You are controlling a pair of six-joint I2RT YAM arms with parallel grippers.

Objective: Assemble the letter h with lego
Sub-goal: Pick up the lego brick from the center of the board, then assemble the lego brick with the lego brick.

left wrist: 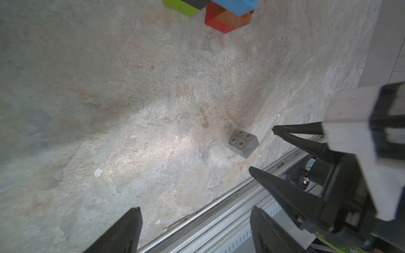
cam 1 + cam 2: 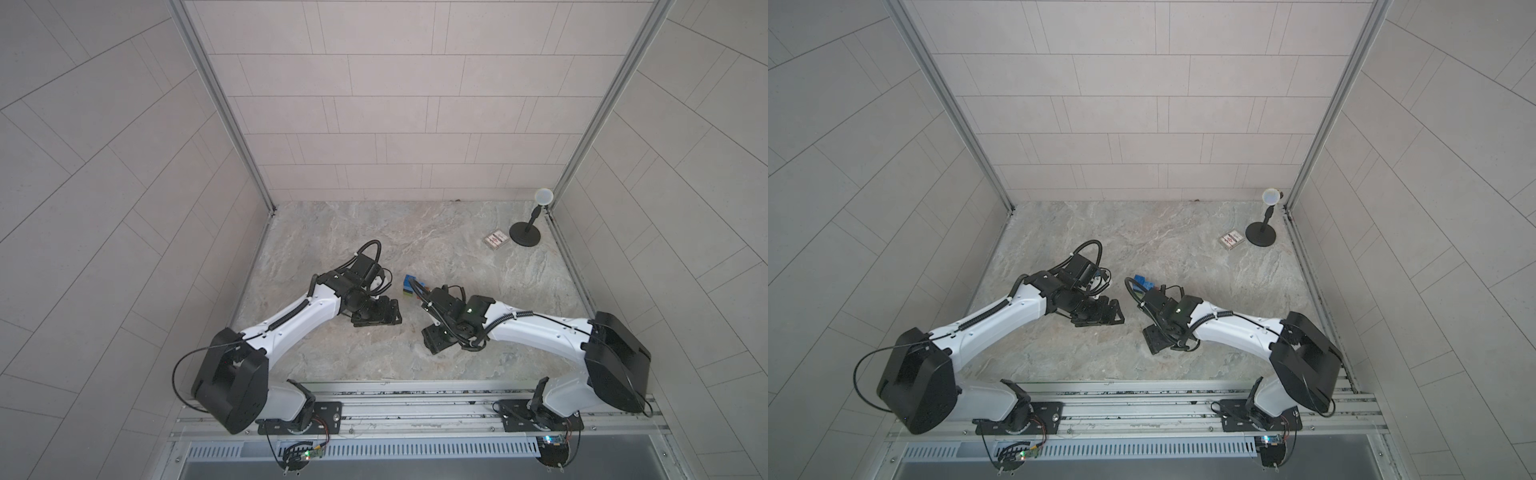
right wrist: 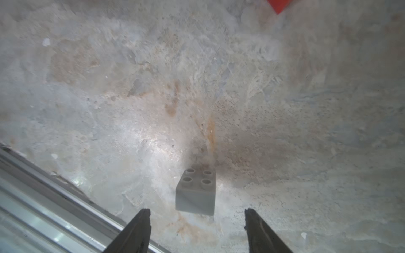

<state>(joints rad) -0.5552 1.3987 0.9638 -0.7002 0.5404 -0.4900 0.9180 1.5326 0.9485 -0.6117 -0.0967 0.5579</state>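
My left gripper is due to move back and across next, toward the right gripper's open fingers, to close on the grey brick (image 1: 243, 143), as the brick stands just ahead of those fingers.
A lone grey lego brick (image 3: 196, 190) stands studs up on the stone table. My right gripper (image 3: 196, 210) is open, and the brick sits just ahead of its tips, touching neither finger. In the left wrist view the same grey brick (image 1: 243, 143) shows beside the right gripper's fingers (image 1: 285, 135). My left gripper (image 1: 196, 209) is open and empty. The joined lego (image 2: 412, 286) lies behind both grippers. Its lime (image 1: 182, 7), black, blue (image 1: 236, 6) and red-orange (image 1: 225, 20) bricks show in the left wrist view. Its full shape as the letter h is hidden.
A flat red-and-white patterned box (image 2: 494, 240) and a black stand with a white disc (image 2: 525, 232) sit at the back right. An aluminium rail (image 2: 415, 390) runs along the table's front edge, close to both grippers. Tiled walls close in the other three sides.
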